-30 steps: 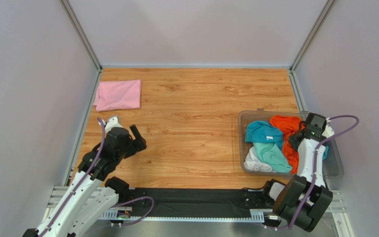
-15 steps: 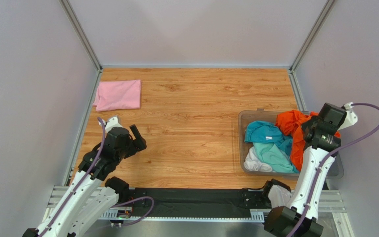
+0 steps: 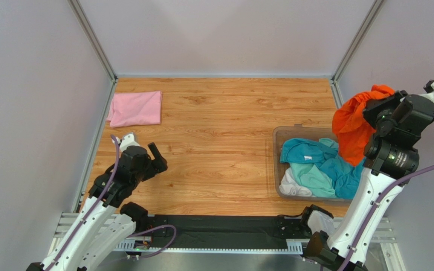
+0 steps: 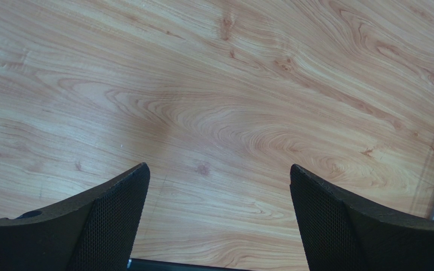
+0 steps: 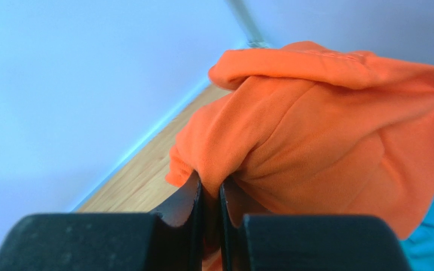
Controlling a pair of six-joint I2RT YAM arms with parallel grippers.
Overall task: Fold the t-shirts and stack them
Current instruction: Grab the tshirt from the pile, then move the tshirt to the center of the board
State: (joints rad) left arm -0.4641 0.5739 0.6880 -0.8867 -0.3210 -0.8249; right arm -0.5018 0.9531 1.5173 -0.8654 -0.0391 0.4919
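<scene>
My right gripper swings from above the bin over the empty middle of the table (image 3: pixel 218 148) next, then lowers the orange t-shirt onto the wood there.
My right gripper (image 3: pixel 372 107) is shut on the bright orange t-shirt (image 3: pixel 354 127) and holds it high above the clear bin (image 3: pixel 277 148); the shirt hangs bunched below the fingers. In the right wrist view the orange cloth (image 5: pixel 321 130) is pinched between my closed fingers (image 5: pixel 188 197). A teal t-shirt (image 3: pixel 307 152), a mint one (image 3: pixel 310 176) and a white one (image 3: pixel 290 187) lie in the bin. A folded light pink t-shirt (image 3: pixel 135 108) lies at the far left. My left gripper (image 3: pixel 156 159) is open and empty, low over the bare wood (image 4: pixel 219 180).
The wooden table (image 3: pixel 219 130) is walled by grey panels on the left, back and right. The bin stands at the near right. A black strip (image 3: pixel 213 228) runs along the near edge between the arm bases.
My right gripper has risen out of the bin, lifting the orange t-shirt up and toward the far right. The left arm has not moved.
</scene>
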